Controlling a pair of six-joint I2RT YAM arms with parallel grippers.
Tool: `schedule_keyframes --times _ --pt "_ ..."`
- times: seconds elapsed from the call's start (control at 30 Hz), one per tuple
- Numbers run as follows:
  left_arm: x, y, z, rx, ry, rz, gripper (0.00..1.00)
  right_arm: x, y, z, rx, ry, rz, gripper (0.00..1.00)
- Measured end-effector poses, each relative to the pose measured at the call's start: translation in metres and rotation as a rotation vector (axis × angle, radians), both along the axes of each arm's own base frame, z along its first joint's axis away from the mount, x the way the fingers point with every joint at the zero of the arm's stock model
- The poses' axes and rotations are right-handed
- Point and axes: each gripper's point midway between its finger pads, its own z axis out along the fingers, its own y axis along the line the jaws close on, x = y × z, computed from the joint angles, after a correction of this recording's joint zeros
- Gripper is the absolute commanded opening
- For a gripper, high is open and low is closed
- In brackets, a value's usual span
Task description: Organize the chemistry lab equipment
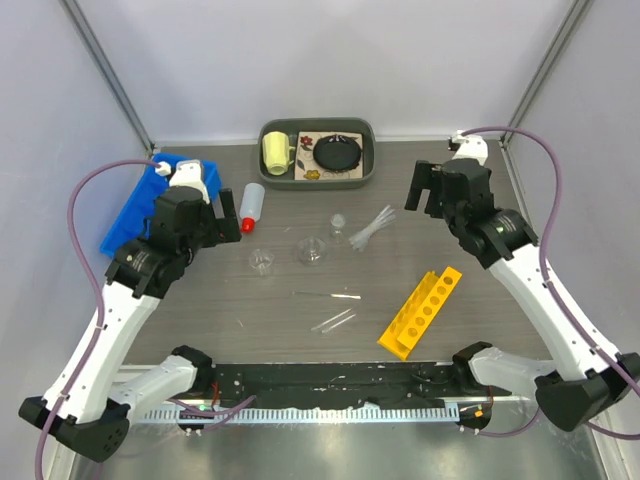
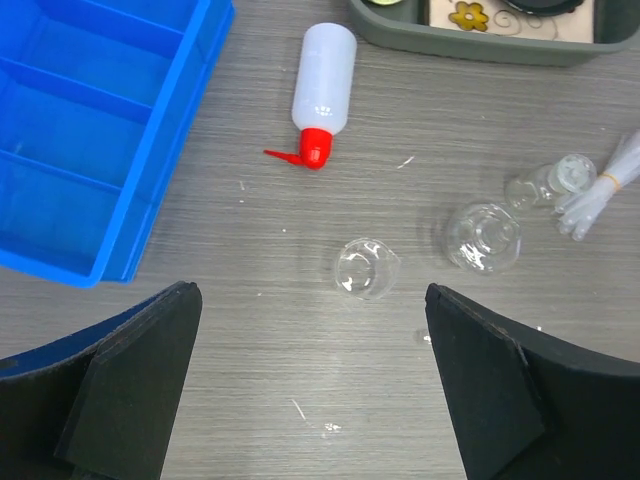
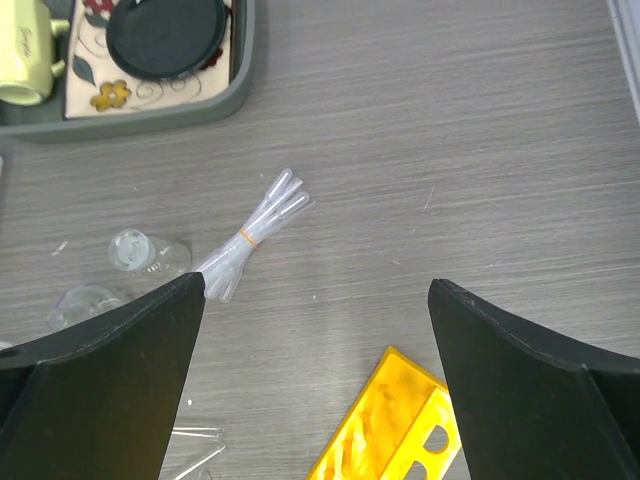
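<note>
The yellow rack's far end lies clear of the other things. My right gripper moves back and down astride its holed strip (image 1: 446, 283) (image 3: 437, 415) next and closes.
A white red-capped squeeze bottle (image 1: 251, 203) lies on its side; it shows in the left wrist view (image 2: 322, 95). A small clear beaker (image 1: 262, 261) (image 2: 365, 268), a clear flask (image 1: 312, 250) (image 2: 484, 237) and a smaller flask (image 1: 339, 225) (image 3: 145, 253) stand mid-table. A banded bundle of pipettes (image 1: 371, 229) (image 3: 255, 235) lies right of them. A yellow holed rack (image 1: 421, 311) (image 3: 395, 425) stands upright. Thin tubes (image 1: 333, 321) lie near the front. My left gripper (image 1: 222, 215) (image 2: 312, 380) is open and empty above the table near the beaker. My right gripper (image 1: 425, 188) (image 3: 315, 380) is open and empty.
A blue divided bin (image 1: 135, 215) (image 2: 90, 120) sits at the left. A grey tray (image 1: 368, 160) (image 3: 150, 118) at the back holds a yellow mug (image 1: 277, 153) and a round black disc (image 1: 338, 153). A black rail runs along the near edge.
</note>
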Motion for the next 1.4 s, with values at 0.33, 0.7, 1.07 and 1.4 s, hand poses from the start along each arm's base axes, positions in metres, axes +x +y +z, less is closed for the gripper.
schedule_keyframes --times 0.33,0.7,1.07,1.4 --pt "-0.005 -0.026 -0.012 -0.068 0.048 -0.127 1.0 0.011 0.028 -0.002 0.018 0.075 0.107 1.0" --pt "-0.024 -0.071 -0.005 -0.174 0.025 -0.405 1.0 0.032 0.009 -0.063 -0.026 0.282 0.04 1.0" --pt "-0.055 -0.101 -0.015 -0.076 0.091 -0.576 0.93 -0.029 -0.008 -0.051 0.025 0.266 0.04 1.0" --pt "-0.054 -0.131 -0.063 0.115 0.205 -0.624 0.93 -0.115 -0.033 -0.092 0.147 0.365 -0.117 0.96"
